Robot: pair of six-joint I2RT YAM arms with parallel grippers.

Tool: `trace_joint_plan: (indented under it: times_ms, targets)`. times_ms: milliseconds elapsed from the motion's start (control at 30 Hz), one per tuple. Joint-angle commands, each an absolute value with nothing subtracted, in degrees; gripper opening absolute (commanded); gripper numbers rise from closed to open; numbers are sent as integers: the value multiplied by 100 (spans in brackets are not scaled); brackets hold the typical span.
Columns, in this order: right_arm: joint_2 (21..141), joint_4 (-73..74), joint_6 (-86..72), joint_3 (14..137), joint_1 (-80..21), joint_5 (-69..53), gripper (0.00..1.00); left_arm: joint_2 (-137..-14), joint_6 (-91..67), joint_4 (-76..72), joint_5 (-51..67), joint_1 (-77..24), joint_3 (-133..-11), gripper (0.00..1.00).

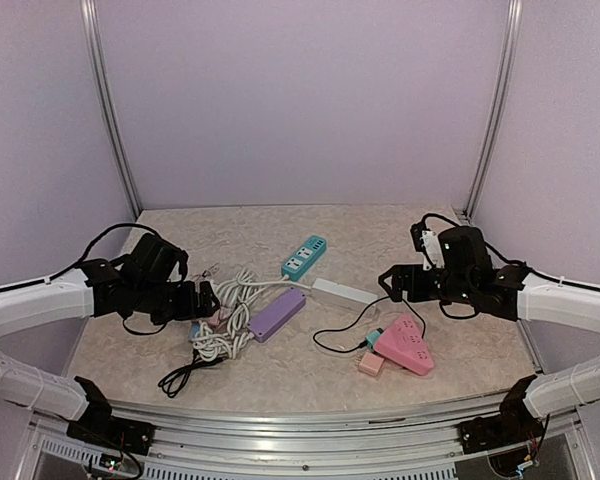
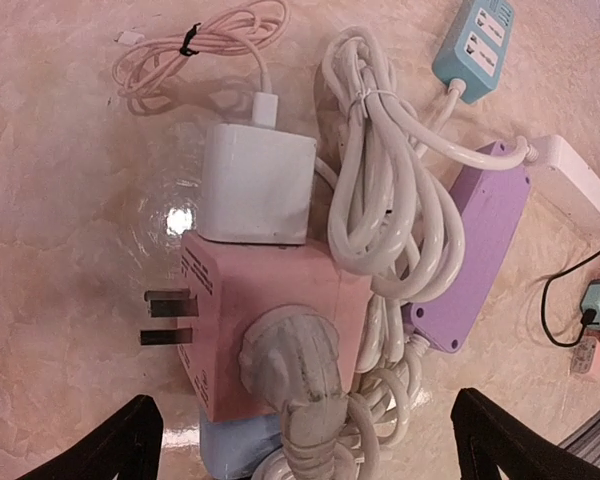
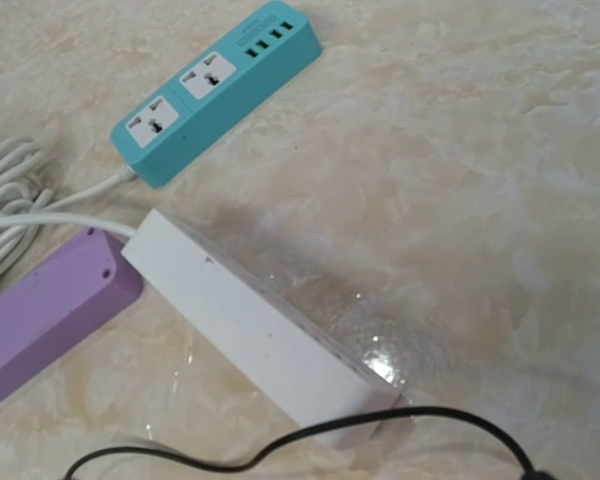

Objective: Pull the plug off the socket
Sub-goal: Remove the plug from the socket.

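My left gripper will move down past the plug and close with a finger on either side of the pink cube socket adapter (image 2: 270, 290), because the plug is in the adapter.
A pink cube socket adapter (image 2: 270, 290) lies on the table with a grey-white plug (image 2: 295, 370) pushed into its top face. A white charger (image 2: 258, 185) is plugged into its far side and a blue block (image 2: 230, 450) sits at its near side. My left gripper (image 2: 315, 450) hovers right over the plug, open, with a finger (image 2: 130, 445) on each side and touching nothing; it also shows in the top view (image 1: 208, 298). My right gripper (image 1: 388, 283) looks open and empty above the white power strip (image 3: 260, 330). Its fingers are outside the right wrist view.
A coiled white cable (image 2: 380, 190), a purple strip (image 1: 278, 314) and a teal strip (image 1: 305, 257) lie mid-table. A pink triangular socket (image 1: 405, 345) with a teal plug (image 1: 375, 337) and black cable (image 3: 280, 450) lies front right. A pink cord (image 2: 200, 50) lies behind the charger.
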State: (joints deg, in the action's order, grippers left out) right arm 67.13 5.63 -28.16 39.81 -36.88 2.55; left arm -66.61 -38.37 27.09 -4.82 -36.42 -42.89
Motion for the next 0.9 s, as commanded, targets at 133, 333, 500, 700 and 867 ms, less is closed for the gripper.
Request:
trace_joint_plan:
  times_ms: [133,333,500,700,867]
  targets:
    - [6680,475,-2885,3984,-3762,380,94,-7371,-3661,3052,-959,-3942,-4766,96]
    - [6702,421,-2909,3938,-3762,381,93,-7694,-3669,3154,-1220,-4098,-4976,86]
    - [6687,371,-2958,3908,-3762,429,94,-8015,-3810,3347,-1535,-4271,-5213,79]
    - [6687,327,-2985,3865,-3764,477,94,-8413,-3903,3526,-1681,-4339,-5385,82]
    - [6705,387,-2927,3915,-3762,549,94,-8514,-3896,3497,-1679,-4338,-5405,78]
